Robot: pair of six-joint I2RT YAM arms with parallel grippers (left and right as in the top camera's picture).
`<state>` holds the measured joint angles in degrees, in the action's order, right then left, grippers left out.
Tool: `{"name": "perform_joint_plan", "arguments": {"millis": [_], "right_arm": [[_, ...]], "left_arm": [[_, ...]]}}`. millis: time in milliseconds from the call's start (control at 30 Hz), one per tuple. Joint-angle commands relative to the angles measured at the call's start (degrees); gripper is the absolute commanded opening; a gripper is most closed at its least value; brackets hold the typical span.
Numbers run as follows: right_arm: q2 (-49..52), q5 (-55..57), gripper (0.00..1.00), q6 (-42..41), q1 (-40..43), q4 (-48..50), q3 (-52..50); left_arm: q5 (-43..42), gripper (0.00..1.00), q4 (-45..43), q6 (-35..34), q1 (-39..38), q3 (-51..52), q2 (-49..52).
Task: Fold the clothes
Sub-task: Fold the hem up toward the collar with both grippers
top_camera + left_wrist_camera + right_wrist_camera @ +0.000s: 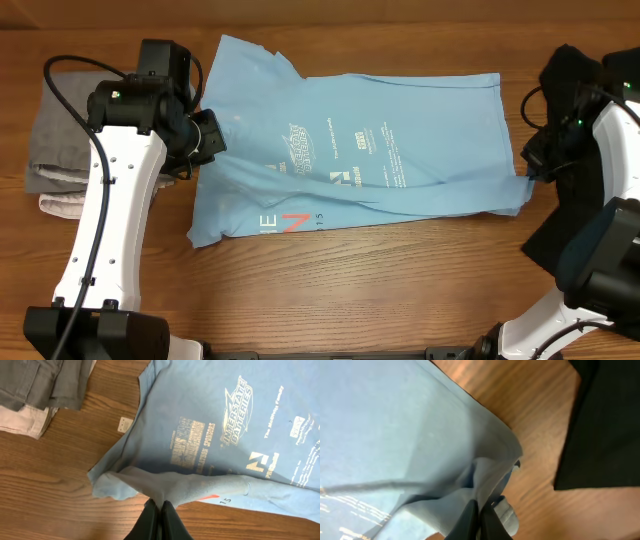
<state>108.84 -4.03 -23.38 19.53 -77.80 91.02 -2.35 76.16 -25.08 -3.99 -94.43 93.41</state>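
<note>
Next, my left gripper carries the raised fold outward, farther over the white-logo side, then opens, since the fold still hides part of the red lettering.
The clothes are a light blue T-shirt [380, 140] spread across the middle of the wooden table, white logos facing up and red lettering showing along its near edge. My left gripper [207, 140] is shut on the shirt's left edge; in the left wrist view the black fingertips [161, 505] pinch a raised fold of blue cloth [165, 485]. My right gripper [532, 165] is shut on the shirt's right near corner; in the right wrist view its tips [479, 507] clamp bunched blue fabric [445, 460].
A pile of folded grey and white garments [55, 140] lies at the left edge, also seen as a grey pile [35, 385] in the left wrist view. A black garment [590, 190] lies at the right, under the right arm. Bare wood runs along the table's front.
</note>
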Motion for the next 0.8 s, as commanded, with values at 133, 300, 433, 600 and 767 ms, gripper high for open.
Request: {"name": "perform_joint_plan", "arguments": {"millis": [133,300,433,600,767], "right_arm": [[0.37,-6.12,0.04,6.32,1.31,-0.07,1.38],[0.37,-6.14,0.04,6.25,1.99,-0.85,1.36],[0.48,-5.68,0.04,5.33,1.53,1.49,1.36],[0.81,-5.51,0.04,5.16,1.42,6.47,1.20],[2.91,-5.53,0.04,5.18,1.01,11.85,1.09]], "left_arm": [[6.01,0.04,0.09,2.43,0.33,-1.40,0.24],[8.13,0.04,-1.03,3.34,0.98,-1.38,0.26],[8.79,0.04,-4.74,3.93,1.03,-1.36,0.85],[8.74,0.04,-9.29,6.45,1.03,-1.36,2.62],[8.48,0.04,-12.61,7.34,0.92,-1.36,6.12]]}}
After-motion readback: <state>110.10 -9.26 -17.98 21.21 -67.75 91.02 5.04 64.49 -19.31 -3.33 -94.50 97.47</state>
